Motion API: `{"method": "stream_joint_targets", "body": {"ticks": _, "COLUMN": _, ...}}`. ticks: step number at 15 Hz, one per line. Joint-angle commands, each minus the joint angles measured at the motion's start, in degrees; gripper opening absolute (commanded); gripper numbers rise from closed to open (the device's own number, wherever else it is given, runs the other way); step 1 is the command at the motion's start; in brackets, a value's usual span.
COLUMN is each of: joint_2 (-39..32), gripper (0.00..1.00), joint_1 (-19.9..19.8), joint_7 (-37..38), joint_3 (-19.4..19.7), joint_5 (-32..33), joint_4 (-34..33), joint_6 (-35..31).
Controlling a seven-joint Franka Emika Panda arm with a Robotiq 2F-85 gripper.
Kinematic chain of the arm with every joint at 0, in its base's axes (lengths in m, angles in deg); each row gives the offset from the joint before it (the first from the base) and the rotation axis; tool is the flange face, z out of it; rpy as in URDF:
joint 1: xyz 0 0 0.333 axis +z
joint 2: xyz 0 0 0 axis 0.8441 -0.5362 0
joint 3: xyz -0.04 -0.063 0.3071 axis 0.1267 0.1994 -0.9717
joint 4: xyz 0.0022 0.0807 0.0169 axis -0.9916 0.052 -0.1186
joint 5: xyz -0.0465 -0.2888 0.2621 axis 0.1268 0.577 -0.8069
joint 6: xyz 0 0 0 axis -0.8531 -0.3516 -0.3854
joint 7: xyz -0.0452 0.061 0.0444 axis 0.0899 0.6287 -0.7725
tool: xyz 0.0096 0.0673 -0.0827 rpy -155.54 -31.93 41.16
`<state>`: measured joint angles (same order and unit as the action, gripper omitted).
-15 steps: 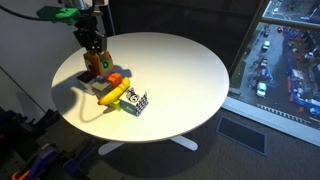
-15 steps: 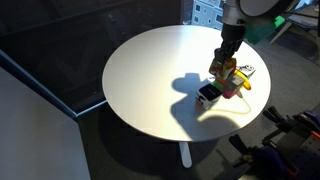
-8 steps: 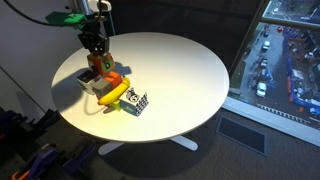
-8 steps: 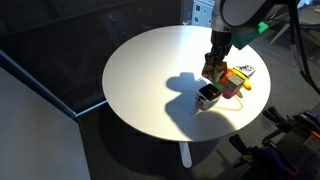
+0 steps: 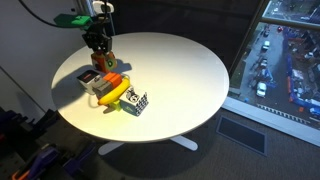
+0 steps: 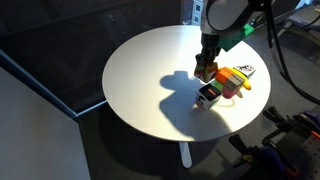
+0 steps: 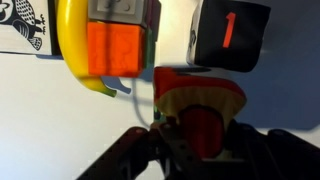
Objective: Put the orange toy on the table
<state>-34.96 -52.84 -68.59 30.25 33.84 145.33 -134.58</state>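
Note:
My gripper should leave the pile, then lower and release the orange toy on the bare white table below, beside the black cube.
My gripper is shut on the orange toy and holds it just above the round white table, beside the pile of toys. In an exterior view the gripper hangs left of the pile with the orange toy between its fingers. In the wrist view the toy shows orange-red with a yellowish edge, clamped between the dark fingers. The white tabletop lies below.
On the table lie a yellow banana toy, an orange-and-grey block, a black cube with a red mark and a black-and-white patterned cube. The table edge is close by. A window is at the right.
My gripper has come lower with the orange toy in it and moved a little away from the other toys. The pile has not moved.

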Motion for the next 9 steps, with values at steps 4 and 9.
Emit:
{"method": "stream_joint_targets", "body": {"ticks": 4, "joint_2": -3.74, "gripper": 0.19, "joint_1": 1.41, "joint_7": 4.75, "joint_3": 0.13, "joint_5": 0.71, "joint_4": -4.47, "joint_6": 0.18}}
{"method": "stream_joint_targets", "body": {"ticks": 9, "joint_2": -5.59, "gripper": 0.19, "joint_1": 2.24, "joint_7": 6.18, "joint_3": 0.22, "joint_5": 0.82, "joint_4": -5.87, "joint_6": -0.77}}
